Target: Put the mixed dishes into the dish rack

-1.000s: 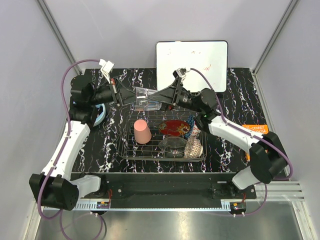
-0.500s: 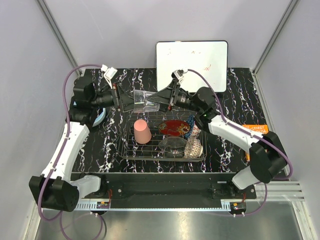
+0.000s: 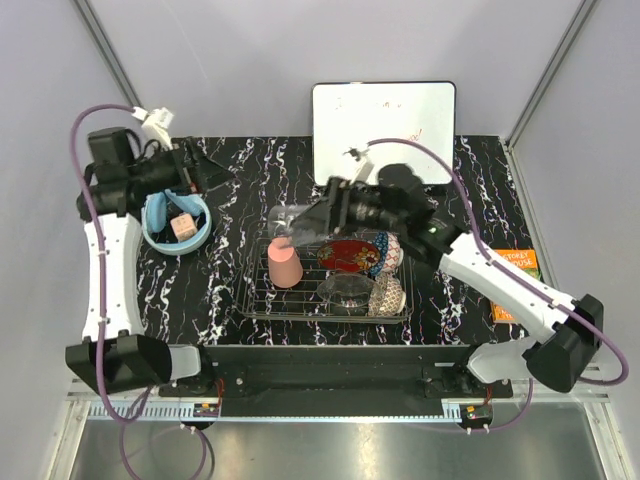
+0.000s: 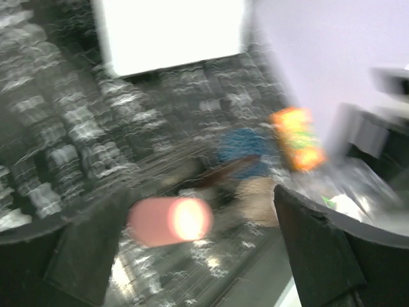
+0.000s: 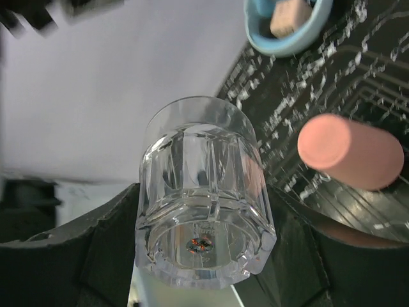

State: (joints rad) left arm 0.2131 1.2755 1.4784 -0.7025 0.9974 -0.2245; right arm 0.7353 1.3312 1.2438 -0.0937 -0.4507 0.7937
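Observation:
My right gripper draws back and down to the pink cup's near side next, fingers turning downward, and releases the glass (image 3: 287,222), since bare wires show there.
My right gripper (image 3: 308,228) is shut on the small clear glass (image 3: 287,222), holding it on its side just above the far left corner of the dish rack (image 3: 255,300). In the right wrist view the glass (image 5: 204,192) sits base-first between the dark fingers (image 5: 89,256). A pink cup (image 3: 284,263) stands upside down in the rack, with a red bowl (image 3: 348,255), blue patterned bowl (image 3: 387,250), clear glass bowl (image 3: 347,290) and beige lattice bowl (image 3: 388,296) beside it. My left gripper (image 3: 200,165) is open and empty at the far left; its view is blurred.
A light blue bowl (image 3: 160,235) holding a small beige block lies on the table under the left arm. A white board (image 3: 383,120) leans at the back edge. An orange book (image 3: 515,260) lies at the right edge. Grey walls enclose the table.
The left gripper opened, let go of the glass and swung back to the far left. The right gripper kept the glass and carried it nearer, over the rack's far left corner.

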